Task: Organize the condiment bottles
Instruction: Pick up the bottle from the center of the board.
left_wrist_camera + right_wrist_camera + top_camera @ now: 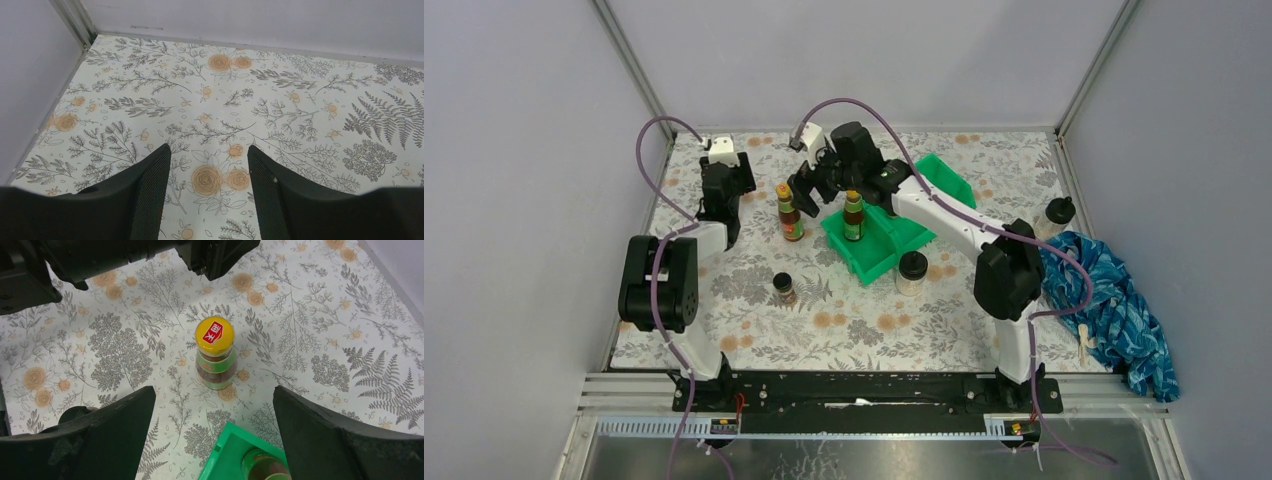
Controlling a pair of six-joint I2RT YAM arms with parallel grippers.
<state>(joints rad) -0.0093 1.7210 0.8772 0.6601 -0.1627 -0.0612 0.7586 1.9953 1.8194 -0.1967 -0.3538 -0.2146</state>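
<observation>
The bottle on the table is outside the green bin (879, 255), so next I need to move my right gripper to the left in the top view and down, and close it on the bottle's yellow cap.
One brown bottle with a yellow cap (790, 212) stands upright on the floral table; it also shows in the right wrist view (215, 352). A second one (853, 215) stands in the near-left end of the green bin (879, 255), and its lower part shows in the right wrist view (265, 470). A short dark jar (784, 288) and a clear black-lidded jar (912, 272) stand nearer the front. My right gripper (819, 190) (214, 415) is open and empty, above the bin's left corner between the two bottles. My left gripper (729, 172) (209, 155) is open and empty over bare cloth at the far left.
A black-lidded jar (1060, 210) stands near the right wall. A crumpled blue cloth (1114, 300) lies at the right edge. The green bin's corner (235, 455) is under my right gripper. Walls close in the table on three sides.
</observation>
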